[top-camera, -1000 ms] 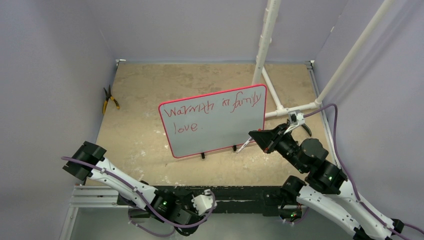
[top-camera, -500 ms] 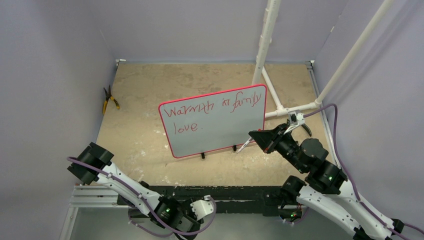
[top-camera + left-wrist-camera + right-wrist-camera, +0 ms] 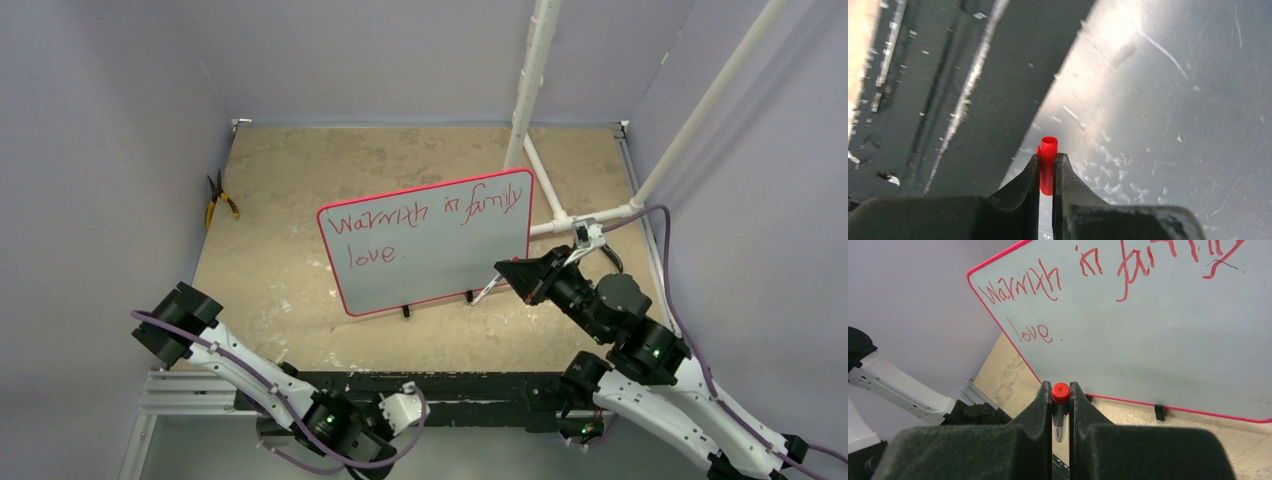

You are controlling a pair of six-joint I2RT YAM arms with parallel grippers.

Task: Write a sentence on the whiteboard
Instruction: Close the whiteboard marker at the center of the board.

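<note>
The robot should next take its left gripper outward to set the cap down on the bare tabletop in front of the whiteboard, which lies outward and to the gripper's right in the top view.
The whiteboard stands upright on two black feet at mid-table, its red rim and face also filling the right wrist view. The sentence runs across it in two red handwritten lines, reading roughly "Warmth in family love". My right gripper hovers by the board's lower right corner. It is shut on a marker with a red end, whose pale barrel slants down toward the table. My left gripper is low, beyond the table's near edge, shut on a small red marker cap.
Yellow-handled pliers lie at the table's far left edge. A white pipe frame rises behind the board on the right. Grey walls close in on three sides. Under my left gripper is a scratched metal sheet beside a dark rail.
My left gripper has kept hold of the red cap, and the left arm shifted a little. My right gripper moved slightly up and left with the marker.
</note>
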